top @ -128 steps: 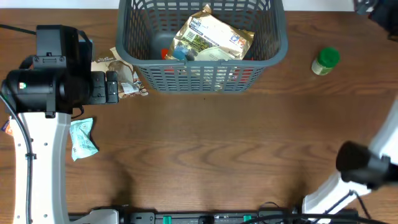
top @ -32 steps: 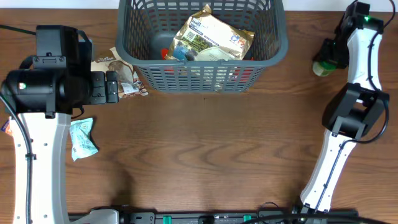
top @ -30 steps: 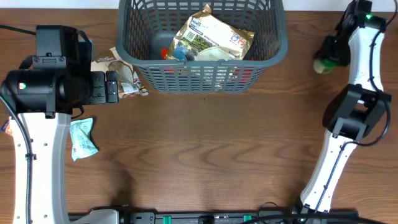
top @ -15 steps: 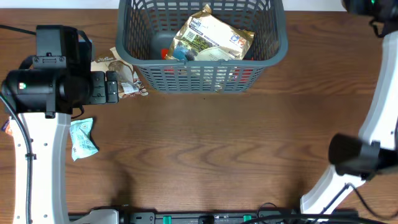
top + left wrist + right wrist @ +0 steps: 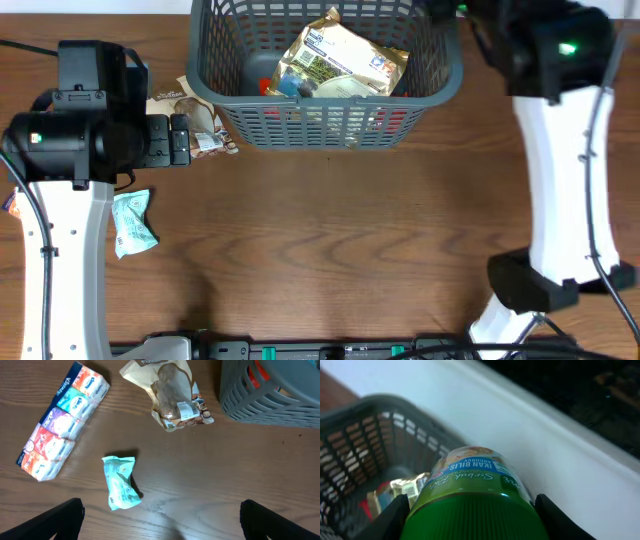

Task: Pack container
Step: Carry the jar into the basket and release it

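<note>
My right gripper needs to tilt down first, then lower the jar into the basket, so that the jar gets in beside the foil snack packet [image 5: 342, 60], at the basket's near side.
The container [image 5: 322, 126] is a grey slatted basket at the table's back middle, with a foil snack packet [image 5: 342, 60] and other items lying in it. In the right wrist view my right gripper [image 5: 472, 525] is shut on a green-lidded jar [image 5: 472, 485] with a blue label, held in the air above the basket's rim [image 5: 360, 412]. From overhead the right arm [image 5: 545, 45] reaches over the basket's right back corner and hides the jar. My left gripper [image 5: 162, 530] hangs open and empty over the table at the left.
Left of the basket lie a clear brown bag [image 5: 175, 395], a teal packet [image 5: 121, 489] and a multicoloured tissue pack [image 5: 62, 422]. From overhead the teal packet [image 5: 132, 222] sits near the left arm's white column [image 5: 60, 260]. A white wall [image 5: 545, 445] runs behind the basket.
The right arm has lifted the green-lidded jar off the table at the right and swung it left, up over the basket's right back corner. The left arm has not moved.
</note>
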### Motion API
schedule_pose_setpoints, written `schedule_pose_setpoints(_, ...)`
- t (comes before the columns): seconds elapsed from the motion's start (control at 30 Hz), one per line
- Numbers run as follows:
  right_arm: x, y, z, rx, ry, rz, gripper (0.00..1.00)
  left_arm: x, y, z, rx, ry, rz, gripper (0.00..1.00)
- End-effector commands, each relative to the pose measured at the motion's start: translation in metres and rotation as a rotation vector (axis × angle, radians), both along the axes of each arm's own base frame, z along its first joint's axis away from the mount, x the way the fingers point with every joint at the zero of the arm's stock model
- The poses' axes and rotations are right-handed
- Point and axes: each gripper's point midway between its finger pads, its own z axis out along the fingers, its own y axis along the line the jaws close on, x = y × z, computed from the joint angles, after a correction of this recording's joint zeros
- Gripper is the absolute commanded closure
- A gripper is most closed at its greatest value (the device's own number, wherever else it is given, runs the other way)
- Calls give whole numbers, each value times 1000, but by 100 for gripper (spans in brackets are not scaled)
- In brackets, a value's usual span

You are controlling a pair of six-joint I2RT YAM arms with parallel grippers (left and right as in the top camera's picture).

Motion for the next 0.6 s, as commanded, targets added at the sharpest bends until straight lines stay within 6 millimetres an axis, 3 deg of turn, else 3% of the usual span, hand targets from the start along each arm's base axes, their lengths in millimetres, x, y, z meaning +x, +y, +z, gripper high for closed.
schedule_pose_setpoints(0.0, 25, 20, -51, -64, 83, 46, 99, -2, 1, 3, -2, -11, 11, 2)
schedule_pose_setpoints(0.17, 49, 32, -133, -114, 261, 61, 99, -2, 1, 3, -2, -11, 11, 1)
schedule_pose_setpoints(0.33, 58, 34, -212, -165, 436, 61, 99, -2, 1, 3, -2, -11, 11, 1)
schedule_pose_setpoints(0.47, 56, 33, -252, -195, 537, 61, 97, -2, 1, 3, -2, -11, 11, 1)
schedule_pose_setpoints(0.53, 54, 32, -260, -201, 560, 60, 32, -2, 1, 3, -2, -10, 11, 1)
schedule_pose_setpoints(0.57, 54, 32, -260, -202, 562, 60, 5, -3, 1, 3, -2, -8, 11, 2)
